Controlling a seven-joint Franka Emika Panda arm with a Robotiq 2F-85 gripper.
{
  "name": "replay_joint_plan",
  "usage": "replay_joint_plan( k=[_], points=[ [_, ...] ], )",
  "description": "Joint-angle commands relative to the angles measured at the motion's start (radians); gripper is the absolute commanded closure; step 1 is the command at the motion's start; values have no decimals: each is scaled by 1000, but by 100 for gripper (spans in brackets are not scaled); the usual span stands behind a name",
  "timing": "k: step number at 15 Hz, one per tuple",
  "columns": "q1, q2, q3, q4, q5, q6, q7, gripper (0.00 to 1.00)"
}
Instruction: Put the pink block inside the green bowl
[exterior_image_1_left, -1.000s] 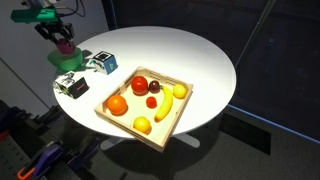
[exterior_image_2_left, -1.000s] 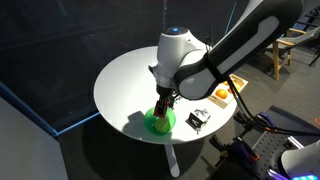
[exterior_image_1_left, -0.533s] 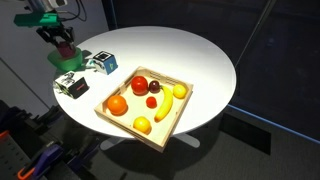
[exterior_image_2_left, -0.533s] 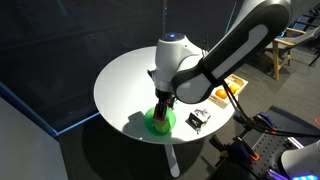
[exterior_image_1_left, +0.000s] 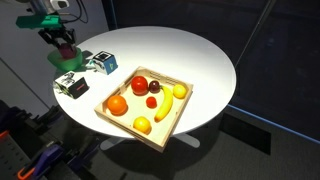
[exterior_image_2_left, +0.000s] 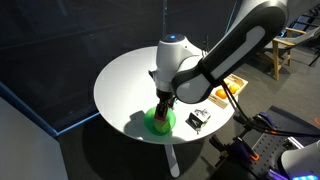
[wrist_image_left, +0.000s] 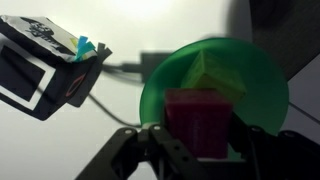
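My gripper should next move toward the blue-and-white cube, over the open side of the bowl, and let go there, because the yellow-green block (wrist_image_left: 210, 75) fills part of the bowl.
The pink block (wrist_image_left: 198, 122) sits between the fingers of my gripper (wrist_image_left: 200, 140), which is shut on it right above the green bowl (wrist_image_left: 165, 85). A yellow-green block (wrist_image_left: 210, 75) lies inside the bowl. In both exterior views the gripper (exterior_image_1_left: 65, 47) (exterior_image_2_left: 163, 104) hangs over the bowl (exterior_image_1_left: 68, 60) (exterior_image_2_left: 152, 123) at the edge of the round white table (exterior_image_1_left: 170, 50). The pink block shows faintly between the fingers in an exterior view (exterior_image_1_left: 65, 48).
A dark grey-and-white block (wrist_image_left: 45, 65) (exterior_image_1_left: 74, 87) (exterior_image_2_left: 197, 119) lies next to the bowl. A blue-and-white cube (exterior_image_1_left: 103, 62) stands near it. A square wooden tray (exterior_image_1_left: 172, 112) holds several fruits. The table edge is close to the bowl.
The arm shifted slightly between one second ago and half a second ago, then held still. The block stays in the gripper.
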Motion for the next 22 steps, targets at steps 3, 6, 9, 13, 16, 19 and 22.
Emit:
replay_joint_plan(
  k=[3,6,9,13,16,19,22],
  points=[
    [-5,-12,-16,-5,-28,4,23,70],
    [-6,-15,-22,-7,-28,3,24,70],
    [-7,-16,-26,-11,-29,3,25,70],
    [-11,-20,-32,-18,-29,5,26,70],
    [-14,-23,-37,-25,-28,7,26,70],
    [-17,-26,-43,-30,-28,8,27,70],
    [-21,-30,-48,-36,-27,10,27,70]
  ],
)
